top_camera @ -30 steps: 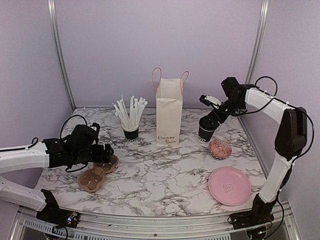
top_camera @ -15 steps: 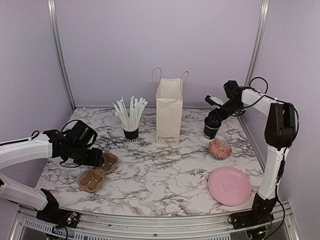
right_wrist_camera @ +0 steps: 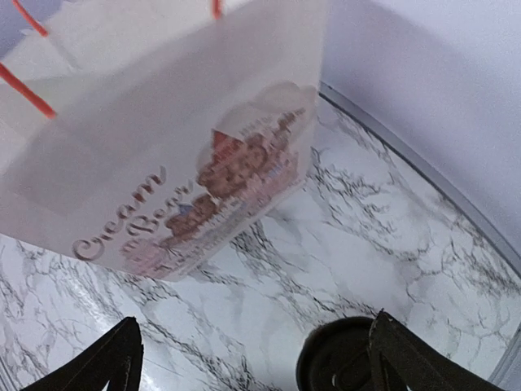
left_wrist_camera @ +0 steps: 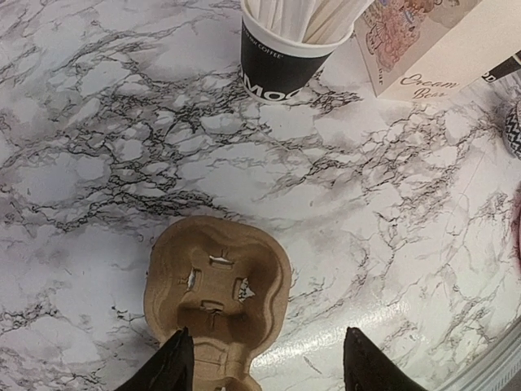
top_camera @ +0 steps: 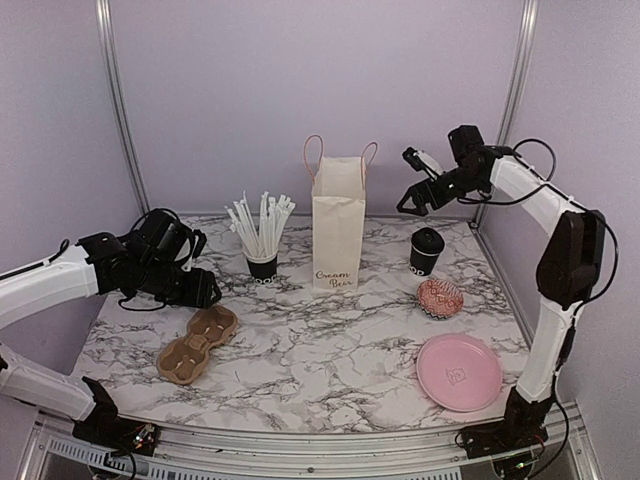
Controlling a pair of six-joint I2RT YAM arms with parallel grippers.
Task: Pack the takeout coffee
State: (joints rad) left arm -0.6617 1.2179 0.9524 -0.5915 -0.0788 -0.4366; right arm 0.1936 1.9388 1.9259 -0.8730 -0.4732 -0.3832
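Note:
I will lift my right gripper and move it onto the paper bag's rim on the cup's side (top_camera: pixel 364 178). That rim is to the left of the gripper in the top view.
The takeout coffee (top_camera: pixel 426 250), a small black cup with its black lid on, stands upright at the back right of the marble table; its lid shows in the right wrist view (right_wrist_camera: pixel 338 358). My right gripper (top_camera: pixel 410 200) is open and empty, raised above and left of the cup, close to the white paper bag (top_camera: pixel 338 224). My left gripper (top_camera: pixel 205 297) is open and empty, just above the far end of the brown cardboard cup tray (top_camera: pixel 197 343). In the left wrist view the tray (left_wrist_camera: pixel 216 297) lies between and ahead of my fingertips.
A black cup full of white straws (top_camera: pixel 262 240) stands left of the bag. A patterned red-and-white bowl (top_camera: pixel 439 297) and a pink plate (top_camera: pixel 458 371) lie at the right front. Purple walls enclose the table on three sides.
My right gripper has let go of the lidded cup and risen up and left of it. My left gripper has lifted off the tray.

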